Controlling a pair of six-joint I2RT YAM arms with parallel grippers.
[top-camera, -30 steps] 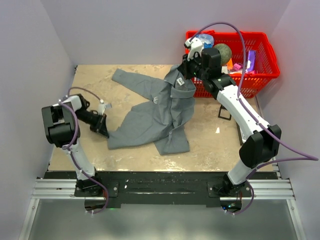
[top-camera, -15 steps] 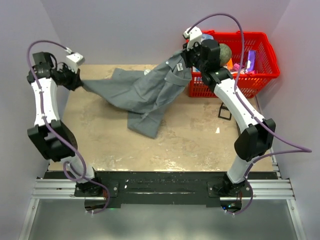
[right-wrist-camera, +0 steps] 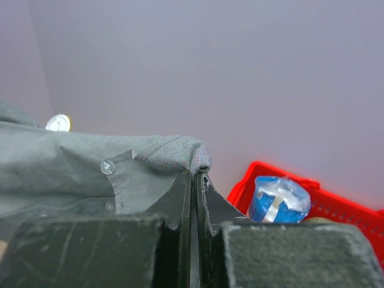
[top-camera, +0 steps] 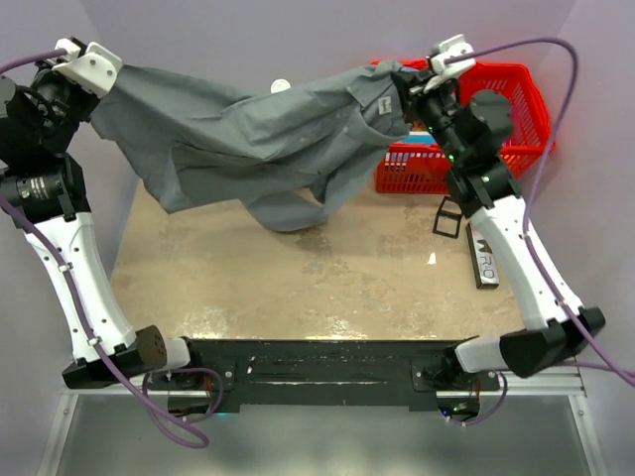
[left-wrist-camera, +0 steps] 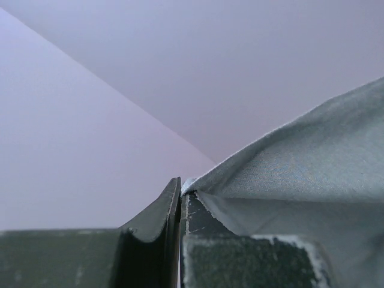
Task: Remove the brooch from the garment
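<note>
The shirt is still hanging in the air, so the robot's left gripper will next go down toward the tan tabletop beside the wall and let go of the shirt's corner there.
The grey shirt (top-camera: 248,139) hangs in the air, stretched between both grippers above the table. My left gripper (top-camera: 97,94) is at the top left, shut on a shirt edge (left-wrist-camera: 312,156), with its jaws (left-wrist-camera: 180,186) pressed together on the cloth. My right gripper (top-camera: 402,87) is shut on the collar area (right-wrist-camera: 174,147) near the white label (top-camera: 380,102). A small round pale disc, the brooch (top-camera: 281,86), sits on the shirt's upper edge midway between the grippers. It also shows in the right wrist view (right-wrist-camera: 58,123). A clear button (right-wrist-camera: 107,167) is near my right fingers.
A red basket (top-camera: 516,109) with several items stands at the back right, and a blue-topped container (right-wrist-camera: 277,198) in it is close behind my right gripper. A black bar (top-camera: 483,260) and a small black frame (top-camera: 446,216) lie on the tan table (top-camera: 298,288) at right. Walls stand close on three sides.
Both arms have risen and spread apart. The shirt has come off the table and now hangs stretched between them. The pale disc has risen with it on its top edge.
</note>
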